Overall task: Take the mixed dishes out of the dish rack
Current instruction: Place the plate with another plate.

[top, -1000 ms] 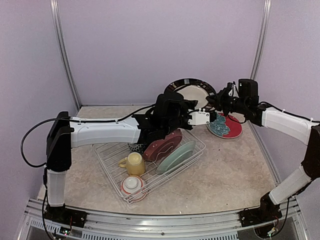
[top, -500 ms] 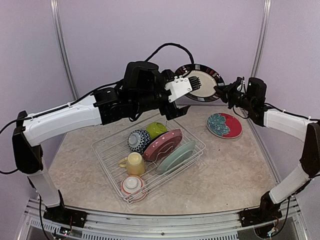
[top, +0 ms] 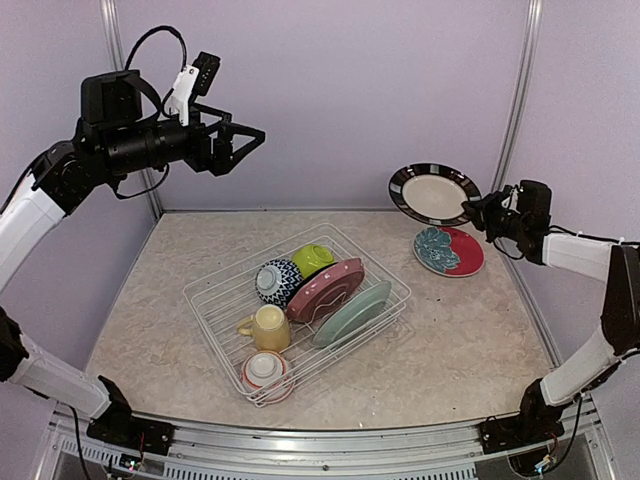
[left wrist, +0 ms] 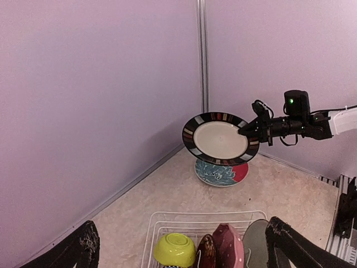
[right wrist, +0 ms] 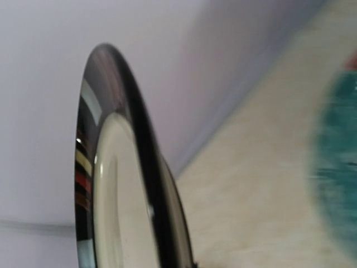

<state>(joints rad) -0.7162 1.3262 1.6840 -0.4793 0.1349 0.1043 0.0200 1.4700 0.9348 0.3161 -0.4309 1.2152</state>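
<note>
I will next lower my right gripper to put the black-rimmed plate [top: 434, 193] onto the teal and red plate [top: 450, 250] and let go of the black-rimmed plate's rim. The teal and red plate lies flat and empty below the gripper.
The white wire dish rack [top: 215, 325] sits mid-table. It holds a blue-patterned bowl [top: 276, 281], a lime green bowl [top: 313, 258], a pink dotted plate [top: 325, 290], a teal plate [top: 352, 312], a pale yellow mug [top: 268, 327] and a red-white bowl [top: 265, 370]. My right gripper [top: 485, 210] is shut on the rim of a black-rimmed cream plate [top: 434, 193], held in the air above a teal and red plate [top: 450, 250] on the table. My left gripper [top: 243, 150] is open and empty, raised high at the far left. The left wrist view shows the held plate [left wrist: 220, 138] and the rack [left wrist: 206, 223] below.
Purple walls close the back and sides, with metal posts [top: 515, 100] in the corners. In the right wrist view the held plate [right wrist: 117, 184] fills the left, edge-on, and the teal plate [right wrist: 340, 167] is blurred at right. A metal rail [top: 320, 440] runs along the near edge.
My left arm has swung from above the rack up and away to the far left. My right gripper has carried the black-rimmed plate a little right and lower, over the teal and red plate.
</note>
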